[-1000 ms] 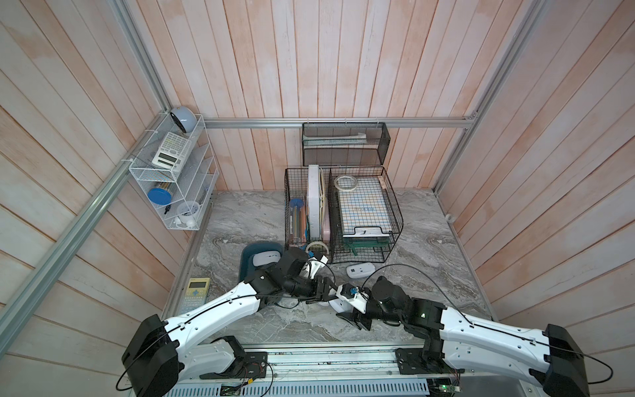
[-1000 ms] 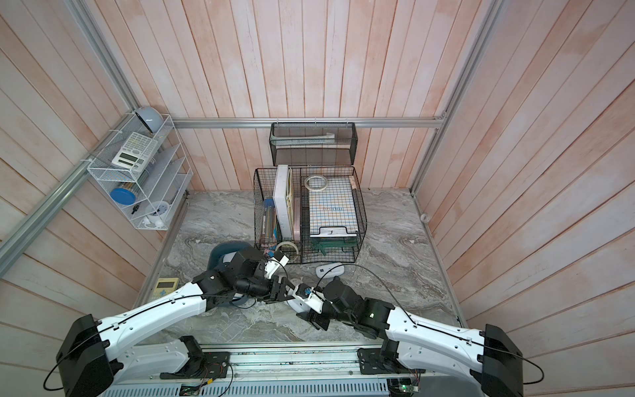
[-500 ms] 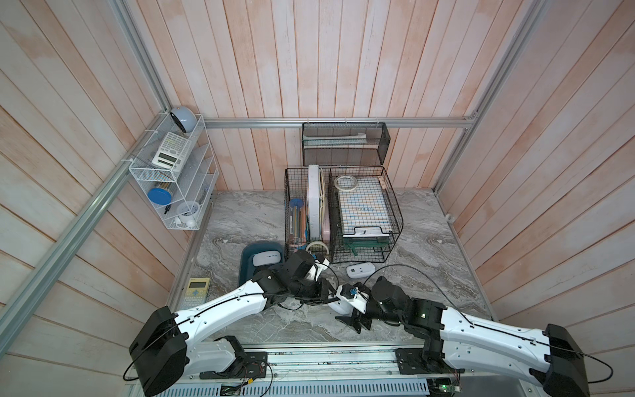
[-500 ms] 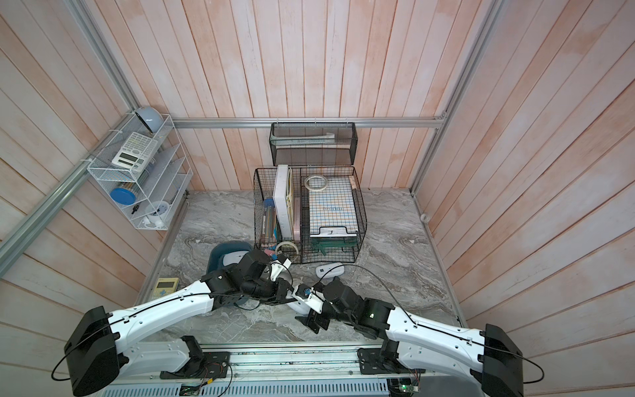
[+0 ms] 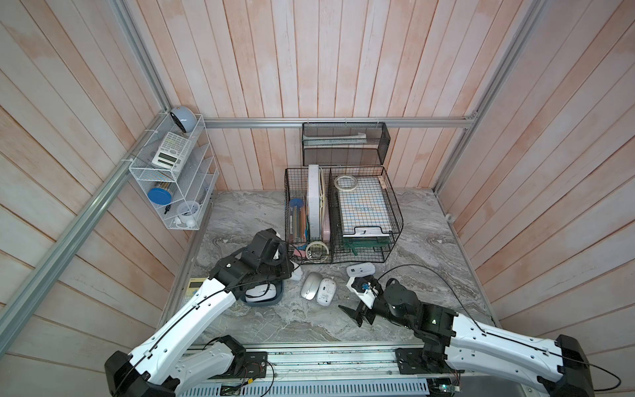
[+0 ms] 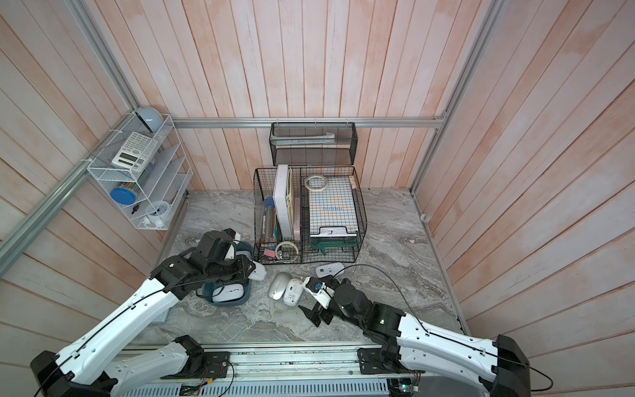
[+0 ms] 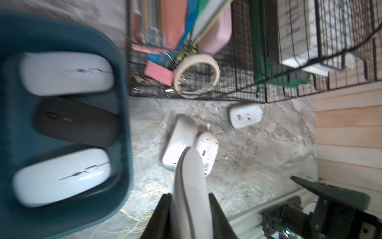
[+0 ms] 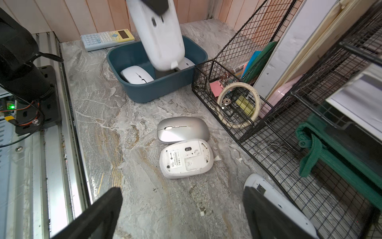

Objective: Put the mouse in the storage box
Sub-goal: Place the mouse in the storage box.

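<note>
The left gripper will next carry the white mouse over the box's rim, since the mouse hangs outside the box, and down onto the white mouse at the far end of the box, beyond the black mouse (image 7: 49, 112), to release it there.
The storage box (image 5: 275, 304) (image 6: 244, 298) is a dark teal bin at the left, mostly under my left arm. It holds two white mice (image 7: 66, 73) and a black one (image 7: 76, 122). My left gripper (image 7: 189, 196) (image 5: 288, 271) is shut on a white mouse (image 8: 159, 35) (image 6: 258, 269), held on edge in the air by the box's right rim (image 8: 157, 91). My right gripper (image 8: 182, 191) (image 5: 358, 314) hangs open and empty over bare table. A silver mouse (image 5: 311, 285) (image 8: 182, 129) and two upturned white mice (image 5: 325, 291) (image 5: 360, 269) lie on the table.
Black wire baskets (image 5: 343, 213) with papers and a tape roll (image 8: 237, 103) stand just behind the loose mice. A calculator (image 8: 107, 38) lies left of the box. A white wire rack (image 5: 175, 178) hangs on the left wall. A metal rail (image 5: 326, 357) runs along the front edge.
My left gripper shut on the white mouse and carried it left toward the box. My right gripper opened, let go of that mouse and drew back a little.
</note>
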